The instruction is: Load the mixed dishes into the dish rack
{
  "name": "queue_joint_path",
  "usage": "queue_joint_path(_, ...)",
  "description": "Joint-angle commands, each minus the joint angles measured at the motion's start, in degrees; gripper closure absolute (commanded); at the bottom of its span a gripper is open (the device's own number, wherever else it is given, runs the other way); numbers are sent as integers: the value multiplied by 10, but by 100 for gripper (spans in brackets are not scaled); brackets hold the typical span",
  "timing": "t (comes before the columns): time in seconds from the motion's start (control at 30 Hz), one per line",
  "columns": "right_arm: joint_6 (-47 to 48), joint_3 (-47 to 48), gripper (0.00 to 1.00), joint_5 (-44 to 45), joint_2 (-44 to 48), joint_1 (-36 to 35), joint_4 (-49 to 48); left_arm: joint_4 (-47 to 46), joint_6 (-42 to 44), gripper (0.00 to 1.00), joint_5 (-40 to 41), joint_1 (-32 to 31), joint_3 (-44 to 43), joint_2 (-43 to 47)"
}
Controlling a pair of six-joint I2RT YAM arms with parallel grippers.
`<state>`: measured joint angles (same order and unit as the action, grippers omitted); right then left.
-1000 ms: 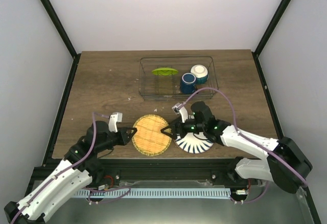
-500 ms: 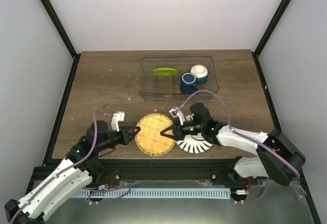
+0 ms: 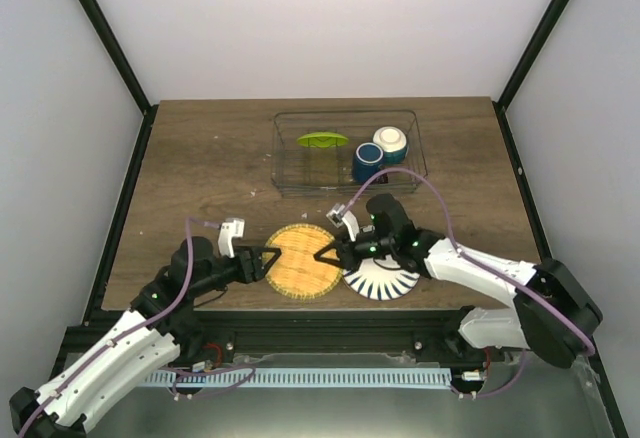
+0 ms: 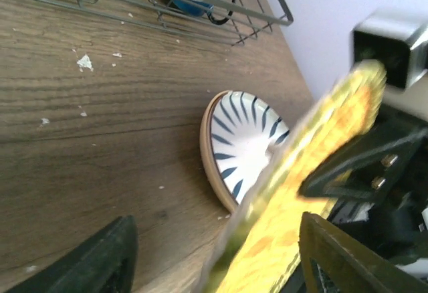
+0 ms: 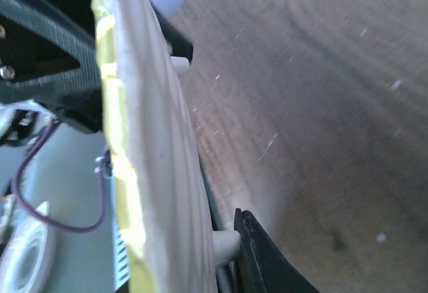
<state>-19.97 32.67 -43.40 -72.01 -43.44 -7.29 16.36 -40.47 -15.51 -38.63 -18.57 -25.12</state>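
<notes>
I need to carry the yellow plate in my right gripper up and outward next, to free rack space before the lime-green piece (image 3: 322,140). Then I need to turn it upright, lower it and release it.
A yellow plate with a greenish rim (image 3: 300,261) is at the table's front, between both grippers. My right gripper (image 3: 326,255) is shut on its right edge; in the right wrist view the plate (image 5: 147,139) is edge-on with one finger (image 5: 267,259) pressed to it. My left gripper (image 3: 268,261) is open around the left edge, its fingers clear of the plate (image 4: 314,172). The striped white plate (image 3: 385,278) lies flat under my right arm. The dish rack (image 3: 282,154) holds a lime-green piece (image 3: 322,140), the blue mug (image 3: 366,163) and the white bowl (image 3: 390,142).
The dish rack (image 4: 200,2) stands at the back centre of the wooden table (image 3: 200,168). Black frame posts rise at both sides. The striped plate (image 4: 244,142) lies just to the right of the yellow plate, near the table's front edge.
My left gripper has opened and let go of the yellow plate's left edge. My right gripper has shut on its right edge. The plate has shifted slightly to the right.
</notes>
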Motion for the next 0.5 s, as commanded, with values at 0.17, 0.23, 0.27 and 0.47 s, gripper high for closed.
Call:
queue_joint_path(0.17, 195, 190, 99, 235, 56, -2, 194, 58, 7, 8, 44, -3, -4, 5)
queue_joint_path(0.23, 226, 222, 99, 291, 60, -2, 219, 72, 13, 5, 54, -3, -4, 3)
queue_joint_path(0.27, 244, 235, 99, 316, 62, -2, 222, 76, 15, 5, 57, -3, -2, 1)
queue_joint_path(0.47, 410, 239, 99, 481, 94, -2, 105, 67, 19, 4, 55, -2, 11, -16)
